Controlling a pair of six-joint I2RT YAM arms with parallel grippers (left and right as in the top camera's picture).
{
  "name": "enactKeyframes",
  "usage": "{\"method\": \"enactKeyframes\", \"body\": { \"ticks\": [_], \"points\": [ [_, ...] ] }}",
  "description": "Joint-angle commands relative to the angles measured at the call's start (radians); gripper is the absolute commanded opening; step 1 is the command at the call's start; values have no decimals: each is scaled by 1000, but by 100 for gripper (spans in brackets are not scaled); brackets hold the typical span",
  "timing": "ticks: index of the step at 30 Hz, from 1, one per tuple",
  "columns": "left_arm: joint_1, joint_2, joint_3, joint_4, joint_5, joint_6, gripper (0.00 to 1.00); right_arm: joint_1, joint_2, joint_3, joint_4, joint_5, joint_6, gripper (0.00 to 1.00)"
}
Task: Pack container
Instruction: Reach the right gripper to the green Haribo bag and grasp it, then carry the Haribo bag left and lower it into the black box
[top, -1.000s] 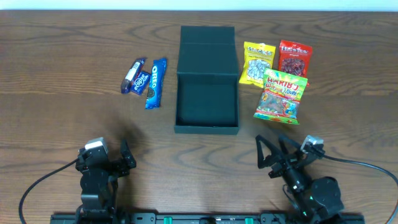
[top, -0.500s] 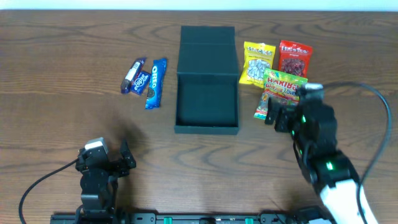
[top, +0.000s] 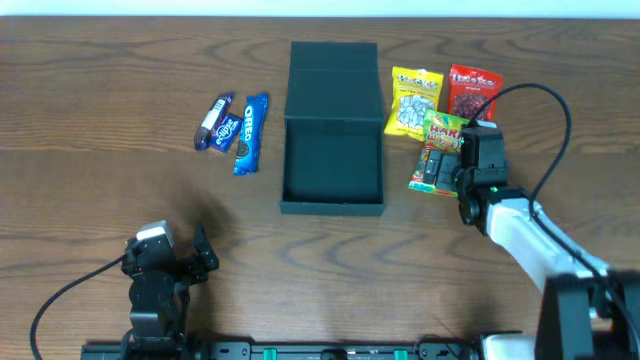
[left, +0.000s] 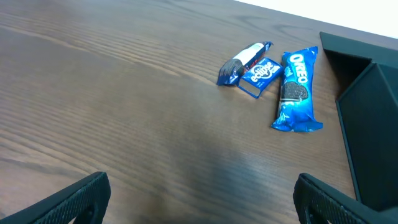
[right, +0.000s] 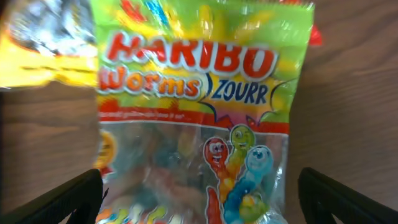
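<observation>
My right gripper's open fingers are still above the bag. That gripper will next go down onto the clear window below the red stripe (top: 426, 168) (right: 177, 162) and close.
The dark teal container (top: 333, 160) stands open at the table's middle, its flap lid laid back; its edge shows in the left wrist view (left: 373, 118). My right gripper (top: 452, 160) hovers open right above the Haribo worms bag (top: 437, 150) (right: 193, 124), its fingers either side of the bag. A yellow snack packet (top: 414, 102) and a red packet (top: 472, 92) lie behind it. An Oreo pack (top: 250, 132) (left: 296, 90) and a small blue bar (top: 217, 124) (left: 249, 64) lie left of the container. My left gripper (top: 175, 262) (left: 199, 199) is open and empty near the front left.
Bare brown wood table (top: 100, 180) lies all around. The right arm's cable (top: 540, 100) loops over the right side.
My right arm has swung from the front edge forward to the Haribo bag and now covers it. The left arm has not moved.
</observation>
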Motion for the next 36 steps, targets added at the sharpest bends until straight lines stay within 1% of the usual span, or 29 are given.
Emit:
{"method": "enactKeyframes", "body": {
  "ticks": [1, 3, 5, 7, 9, 10, 11, 12, 13, 14, 15, 18, 21, 24, 27, 30, 36],
  "points": [
    [4, -6, -19, 1, -5, -11, 95, -13, 59, 18, 26, -49, 21, 97],
    [4, -6, -19, 1, -5, -11, 95, -13, 93, 18, 41, -53, 22, 94],
    [4, -6, -19, 1, -5, -11, 95, -13, 127, 18, 46, -53, 22, 89],
    [4, -6, -19, 1, -5, -11, 95, -13, 159, 18, 44, -52, 21, 81],
    [4, -6, -19, 1, -5, -11, 95, -13, 192, 18, 36, -53, 21, 71],
    [4, -6, -19, 1, -5, -11, 95, -13, 201, 18, 34, -53, 22, 59],
    [4, -6, -19, 1, -5, -11, 95, -13, 212, 18, 32, -61, 22, 44],
    [4, -6, -19, 1, -5, -11, 95, -13, 219, 18, 32, -76, 22, 26],
    [4, -6, -19, 1, -5, -11, 95, -13, 225, 18, 32, -98, 22, 13],
    [4, -6, -19, 1, -5, -11, 95, -13, 225, 18, 28, -111, 22, 6],
    [4, -6, -19, 1, -5, -11, 95, -13, 225, 18, 26, -120, 22, 2],
    [4, -6, -19, 1, -5, -11, 95, -13, 224, 18, 14, -148, 24, 1],
    [4, -6, -19, 1, -5, -11, 95, -13, 218, 18, -34, -174, 84, 1],
    [4, -6, -19, 1, -5, -11, 95, -13, 178, 18, -114, -254, 136, 1],
    [4, -6, -19, 1, -5, -11, 95, -8, 89, 18, -196, -308, 144, 1],
    [4, -6, -19, 1, -5, -11, 95, 11, -40, 18, -288, -302, 156, 1],
    [4, -6, -19, 1, -5, -11, 95, 18, -249, 18, -407, -285, 187, 1]
  ]
}}
